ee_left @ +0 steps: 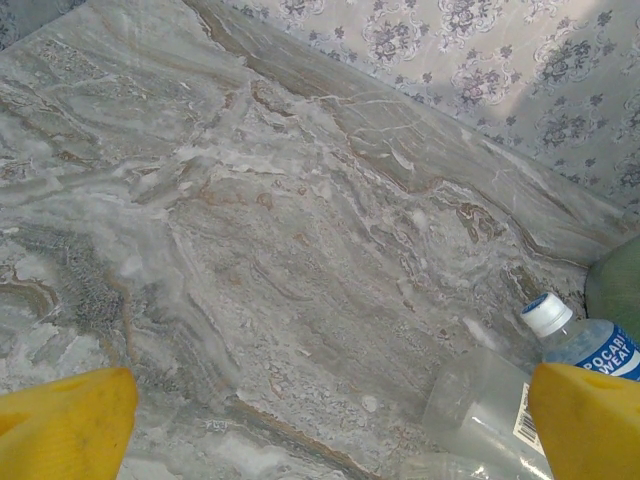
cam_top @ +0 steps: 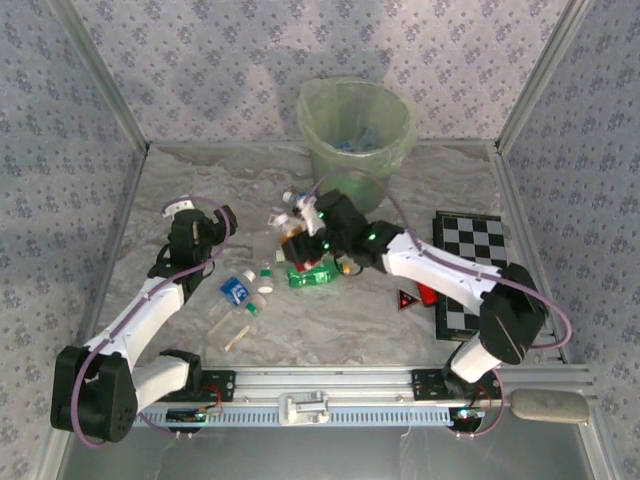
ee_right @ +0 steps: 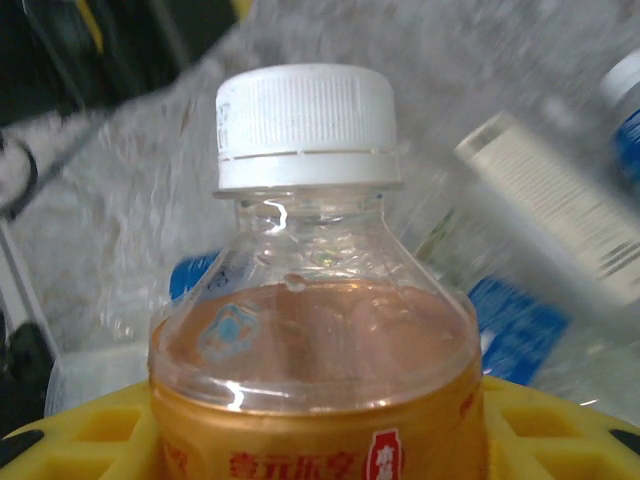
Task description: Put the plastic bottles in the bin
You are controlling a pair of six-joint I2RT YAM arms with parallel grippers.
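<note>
The orange-labelled bottle should next go into the bin. My right gripper should rise over the bin's tall side, then swing outward over the bin's opening, which lies outward of the gripper, and release the bottle.
My right gripper is shut on an orange-labelled plastic bottle with a white cap; its yellow fingers hug the bottle's sides. From above, that gripper sits over the bottle pile, just in front of the pale green bin. A green bottle, a blue-labelled bottle and small white-capped ones lie on the table. My left gripper is open over bare marble, with a blue-labelled bottle and a clear one to its right.
A checkerboard lies at the right, with a red triangle and a red cylinder at its left edge. Patterned walls close in the table on three sides. A metal rail runs along the near edge.
</note>
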